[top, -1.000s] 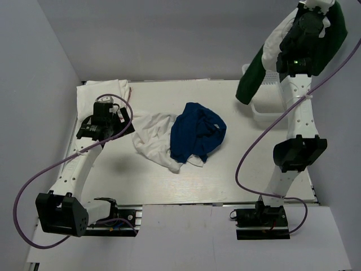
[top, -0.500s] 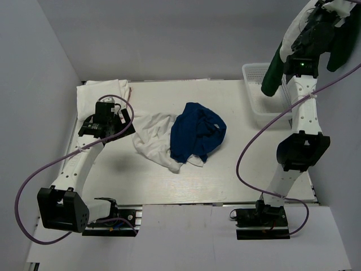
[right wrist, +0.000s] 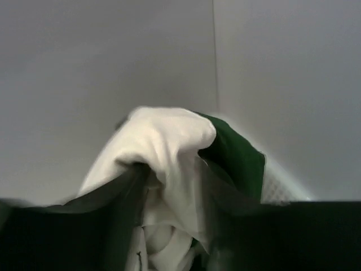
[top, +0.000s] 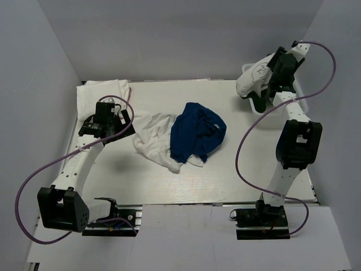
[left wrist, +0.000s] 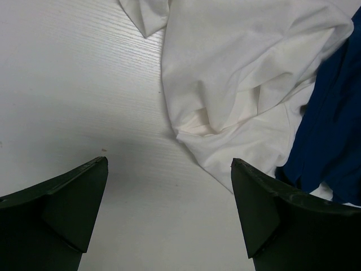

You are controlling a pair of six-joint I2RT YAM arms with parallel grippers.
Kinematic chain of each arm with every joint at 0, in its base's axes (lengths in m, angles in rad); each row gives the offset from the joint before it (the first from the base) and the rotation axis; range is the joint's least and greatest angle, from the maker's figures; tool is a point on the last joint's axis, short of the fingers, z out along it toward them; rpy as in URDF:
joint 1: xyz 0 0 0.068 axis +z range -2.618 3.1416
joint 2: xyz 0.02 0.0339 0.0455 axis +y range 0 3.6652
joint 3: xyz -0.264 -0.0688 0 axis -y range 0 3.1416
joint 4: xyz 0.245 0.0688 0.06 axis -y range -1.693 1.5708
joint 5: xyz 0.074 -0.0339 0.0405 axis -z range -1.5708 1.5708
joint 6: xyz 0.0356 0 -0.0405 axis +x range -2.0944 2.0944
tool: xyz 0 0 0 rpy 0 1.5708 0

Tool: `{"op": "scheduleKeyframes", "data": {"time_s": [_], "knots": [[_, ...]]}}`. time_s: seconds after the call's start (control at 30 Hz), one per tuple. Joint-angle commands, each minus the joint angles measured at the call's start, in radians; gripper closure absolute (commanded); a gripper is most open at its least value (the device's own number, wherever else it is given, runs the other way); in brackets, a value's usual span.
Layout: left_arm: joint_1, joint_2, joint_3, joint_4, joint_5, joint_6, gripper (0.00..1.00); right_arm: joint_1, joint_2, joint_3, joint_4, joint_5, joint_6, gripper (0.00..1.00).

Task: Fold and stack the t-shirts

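I should next move my right gripper from above the basket across to the dark blue shirt and lower it onto its basket-side folds (top: 215, 127), because the shirt lies on top of the white t-shirt.
A crumpled white t-shirt (top: 151, 141) (left wrist: 242, 84) lies mid-table, with a dark blue shirt (top: 197, 132) (left wrist: 333, 124) overlapping its right side. A flat white t-shirt (top: 98, 90) rests at the back left corner. My left gripper (top: 125, 121) (left wrist: 169, 162) hovers open over bare table beside the crumpled shirt's left edge, holding nothing. My right gripper (top: 284, 60) (right wrist: 175, 175) is at the back right, over the basket. Its jaws stand apart, with a bundle of white cloth (top: 251, 79) (right wrist: 169, 135) and dark green cloth (right wrist: 237, 164) bunched between them.
A white lattice basket (top: 254, 112) (right wrist: 282, 186) stands at the back right table edge under the right gripper. Grey walls close in the back and both sides. Purple cables loop from both arms.
The right arm swung down from high up, bringing the white-and-green bundle onto the basket, and its jaws spread apart. The left arm shifted only slightly.
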Motion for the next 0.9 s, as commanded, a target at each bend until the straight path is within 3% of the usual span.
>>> {"op": "scheduleKeyframes", "data": {"time_s": [0.0, 0.03, 0.17, 0.2, 0.23, 0.33, 0.37, 0.53, 0.57, 0.7, 0.87], "knots": [[0.005, -0.001, 0.015, -0.011, -0.023, 0.002, 0.0, -0.012, -0.007, 0.037, -0.098, 0.034, 0.172, 0.2], [0.005, 0.01, 0.024, -0.023, -0.023, 0.002, 0.0, -0.015, 0.005, 0.087, -0.14, 0.043, 0.215, 0.1], [0.005, 0.01, 0.033, -0.023, -0.032, 0.002, 0.0, -0.013, 0.025, 0.276, -0.361, -0.001, 0.215, 0.1], [0.005, 0.01, 0.033, -0.023, -0.019, 0.002, 0.0, -0.012, 0.027, 0.39, -0.474, -0.049, 0.142, 0.1], [0.005, 0.01, 0.033, -0.023, -0.009, 0.002, 0.0, -0.007, 0.059, 0.449, -0.537, -0.204, 0.081, 0.1], [0.005, 0.01, 0.033, -0.023, 0.003, 0.002, 0.0, 0.033, 0.079, 0.673, -0.852, -0.411, -0.083, 0.1], [0.005, 0.001, 0.033, -0.023, 0.017, 0.002, 0.0, 0.057, 0.064, 0.675, -0.926, -0.559, -0.11, 0.1], [0.005, -0.035, 0.043, -0.023, 0.027, 0.002, 0.0, 0.253, -0.202, 0.219, -0.897, -0.574, -0.219, 0.1], [0.005, -0.053, 0.043, -0.032, 0.017, 0.002, 0.0, 0.327, -0.217, 0.056, -0.84, -0.572, -0.234, 0.1], [0.005, -0.082, 0.033, -0.044, -0.031, 0.002, 0.0, 0.465, -0.159, -0.021, -0.913, -0.496, -0.265, 0.1], [-0.004, -0.105, 0.015, -0.055, -0.031, 0.012, 0.0, 0.577, -0.015, -0.05, -0.979, -0.252, -0.226, 0.1]]}}
